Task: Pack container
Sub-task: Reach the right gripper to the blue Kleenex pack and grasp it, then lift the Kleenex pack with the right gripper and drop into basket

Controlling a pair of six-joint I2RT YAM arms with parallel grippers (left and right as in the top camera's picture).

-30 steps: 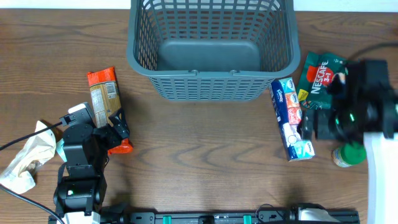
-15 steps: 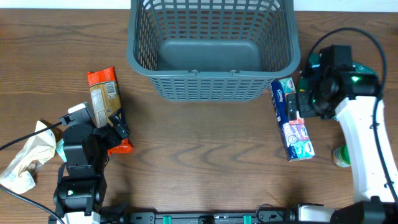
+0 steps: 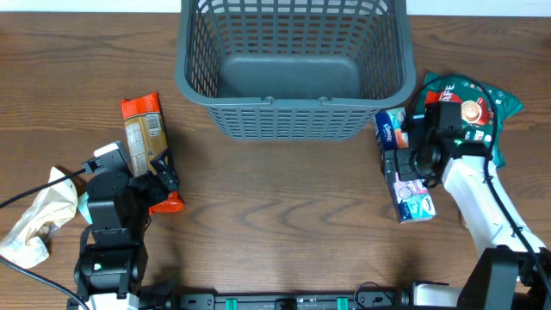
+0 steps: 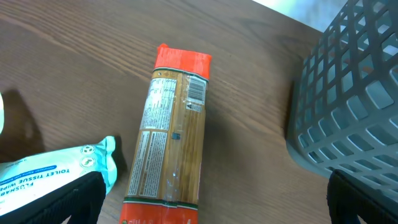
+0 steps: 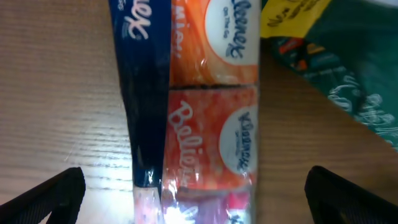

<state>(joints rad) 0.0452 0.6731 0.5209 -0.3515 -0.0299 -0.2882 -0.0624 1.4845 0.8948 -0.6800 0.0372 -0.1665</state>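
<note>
I need to lower my right gripper onto the middle of the tissue pack [image 5: 199,152] next and close it across the pack's narrow width, because the open fingers are on both sides of the pack.
The container [image 3: 293,102] is a large dark grey lattice basket at the back middle, with nothing in it; its wall shows in the left wrist view [image 4: 354,93]. A long orange pasta packet [image 3: 143,133] lies left of it. My left gripper [image 3: 155,185] is open at the packet's near end, and the packet [image 4: 174,143] lies between the spread fingers. My right gripper [image 3: 411,159] is open, low over a long Kleenex tissue pack [image 3: 405,176], which fills the right wrist view [image 5: 211,112]. A green Nescafe packet [image 3: 469,99] lies beside it.
A crumpled white cloth [image 3: 34,220] lies at the left edge. A pale toilet-wipes packet [image 4: 56,171] lies next to the left finger. The Nescafe packet's corner [image 5: 348,68] shows right of the tissue pack. The table's front edge holds a black rail [image 3: 293,301].
My right arm has swung in from the right edge to just over the tissue pack, uncovering the Nescafe packet. The left arm and the pasta packet have not moved.
</note>
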